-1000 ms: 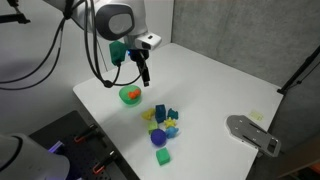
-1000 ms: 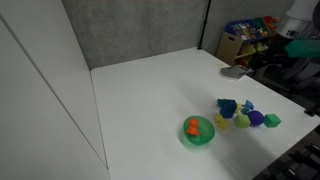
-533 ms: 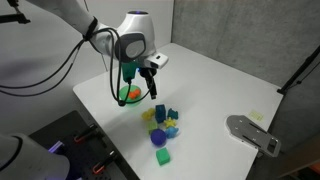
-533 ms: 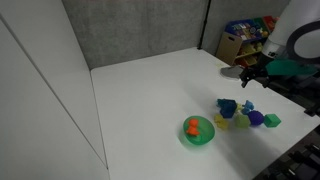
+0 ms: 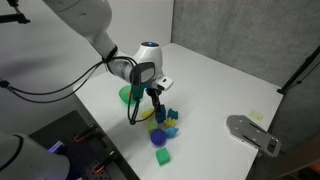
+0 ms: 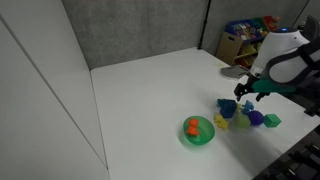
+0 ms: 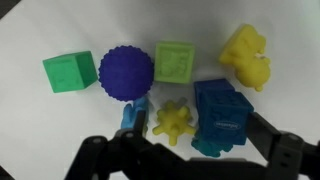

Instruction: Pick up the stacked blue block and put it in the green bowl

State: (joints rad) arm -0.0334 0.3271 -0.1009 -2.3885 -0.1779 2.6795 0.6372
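Observation:
I should next move my gripper to the right in the wrist view, then lower it around the dark blue block (image 7: pixel 226 112).
The stacked blue block (image 7: pixel 223 110) is a dark blue cube resting on a lighter blue block (image 7: pixel 203 147), and it shows in both exterior views (image 5: pixel 161 111) (image 6: pixel 227 106). My gripper (image 7: pixel 198 131) is open, with its fingers still above the cube and touching nothing. In the exterior views it hangs just over the block cluster (image 5: pixel 157 98) (image 6: pixel 247 95). The green bowl (image 6: pixel 207 136) holds an orange piece and stands apart from the cluster. In an exterior view the bowl (image 5: pixel 125 96) is partly hidden behind my arm.
Around the cube lie a purple round block (image 7: pixel 126 73), a green cube (image 7: pixel 69 72), a pale green cube (image 7: pixel 173 62), a yellow figure (image 7: pixel 248 56) and a yellow spiky piece (image 7: pixel 174 122). A grey device (image 5: pixel 252 133) sits near the table edge.
My gripper has moved to over the block cluster and come down towards the dark blue cube. The blocks have not moved.

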